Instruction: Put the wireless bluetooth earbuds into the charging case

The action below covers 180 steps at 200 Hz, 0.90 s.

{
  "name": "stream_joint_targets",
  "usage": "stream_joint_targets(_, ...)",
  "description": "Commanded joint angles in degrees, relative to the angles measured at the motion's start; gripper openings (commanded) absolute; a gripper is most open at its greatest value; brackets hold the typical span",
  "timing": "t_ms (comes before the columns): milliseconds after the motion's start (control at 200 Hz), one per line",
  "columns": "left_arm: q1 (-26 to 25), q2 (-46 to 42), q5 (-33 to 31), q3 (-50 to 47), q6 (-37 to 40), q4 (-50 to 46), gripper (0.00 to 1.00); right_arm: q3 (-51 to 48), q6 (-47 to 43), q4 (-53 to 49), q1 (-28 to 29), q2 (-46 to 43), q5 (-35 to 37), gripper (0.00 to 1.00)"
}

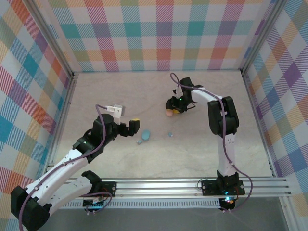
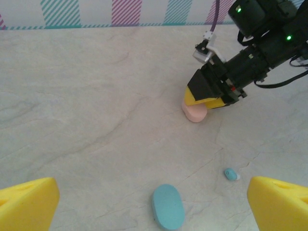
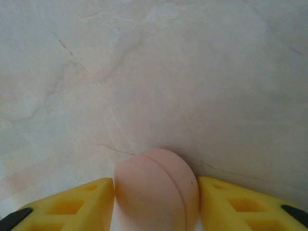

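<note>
The blue case is well below the open fingers of my left gripper, so my left gripper will next lower and tilt down until they are on both long sides of the blue case [image 1: 146,135] [image 2: 168,207].
The pink charging case [image 3: 156,192] is closed and rests on the table between my right gripper's [image 3: 156,186] yellow fingers, which lie close against both of its sides. In the left wrist view the right gripper [image 2: 204,98] bends down over the pink case [image 2: 195,113]. From above, the right gripper [image 1: 172,109] and pink case [image 1: 169,113] are at mid-table. A closed blue case [image 2: 168,207] lies flat on the table, well below the wide-open fingers of my left gripper [image 2: 154,204]. One blue earbud [image 2: 231,174] lies to its right. From above, the left gripper [image 1: 127,121], blue case [image 1: 146,135] and two blue earbuds [image 1: 170,134] [image 1: 139,142] show.
Checked walls [image 1: 159,33] close in the marble table [image 1: 120,91] on three sides. A metal rail [image 1: 192,185] carrying both arm bases runs along the near edge. The right arm [image 1: 221,120] arches over the right half of the table.
</note>
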Motion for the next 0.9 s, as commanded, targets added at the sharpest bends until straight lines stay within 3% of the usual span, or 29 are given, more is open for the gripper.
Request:
stream_joint_targets(0, 0.5, 0.6, -1.9, 1.8, -1.6, -4.4, 1.00, 0.1, -1.5, -3.8, -0.4, -4.6, 3.7, 0.51)
stream_joint_targets(170, 0.5, 5.2, -1.4, 4.8, -3.0, -13.7, 0.98, -1.7, -1.4, -3.7, -0.7, -9.4, 3.3, 0.52)
stream_joint_targets(465, -0.8, 18.1, 4.5, 8.0, -9.3, -15.9, 0.71, -12.9, 0.4, 0.8, -0.8, -21.8, 1.0, 0.52)
stream_joint_targets(675, -4.3, 30.3, 8.4, 12.5, -10.7, -14.6, 0.67, -23.8, 3.9, 6.3, -0.8, -30.8, -1.5, 0.52)
stream_joint_targets(895, -7.9, 41.7, 6.0, 19.9, -8.1, -17.6, 0.65, -29.8, 6.5, 9.9, -0.8, -35.3, -4.0, 0.52)
